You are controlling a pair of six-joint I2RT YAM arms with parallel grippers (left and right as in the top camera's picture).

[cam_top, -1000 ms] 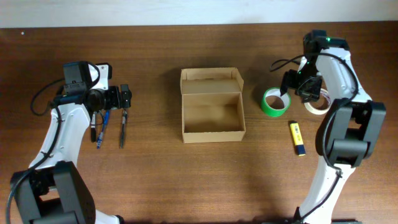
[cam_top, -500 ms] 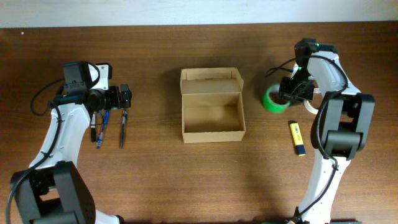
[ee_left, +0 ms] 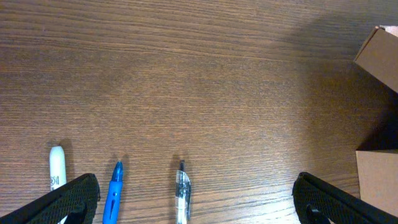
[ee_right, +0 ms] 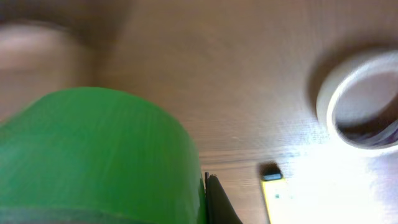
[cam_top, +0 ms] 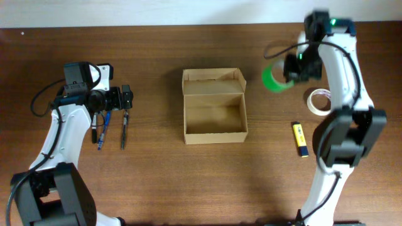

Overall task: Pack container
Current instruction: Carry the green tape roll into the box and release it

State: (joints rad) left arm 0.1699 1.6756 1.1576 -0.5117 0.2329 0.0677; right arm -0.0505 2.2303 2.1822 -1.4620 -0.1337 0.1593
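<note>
I should raise my right gripper over the open box next and then lower the green tape roll (cam_top: 273, 78) into the empty end nearer the pens.
The container (cam_top: 213, 108), a tan cardboard box, stands open at the table's middle with its flap lid folded back; its corner (ee_left: 379, 48) shows in the left wrist view. My right gripper (cam_top: 290, 68) is shut on a green tape roll (cam_top: 273, 78) and holds it above the table, right of the box's far corner. In the right wrist view the roll (ee_right: 99, 155) fills the left half, with one black finger (ee_right: 219, 200) pressed against its side. My left gripper (cam_top: 125, 98) hangs open and empty over the pens, its jaws wide apart.
A clear pen (ee_left: 181, 193), a blue pen (ee_left: 114, 193) and a white-tipped marker (ee_left: 56, 174) lie under the left gripper. A white tape roll (cam_top: 320, 100) and a yellow highlighter (cam_top: 301, 139) lie at the right.
My right gripper shut on the green tape roll, lifted it off the table and carried it toward the far edge. The left arm has not moved.
</note>
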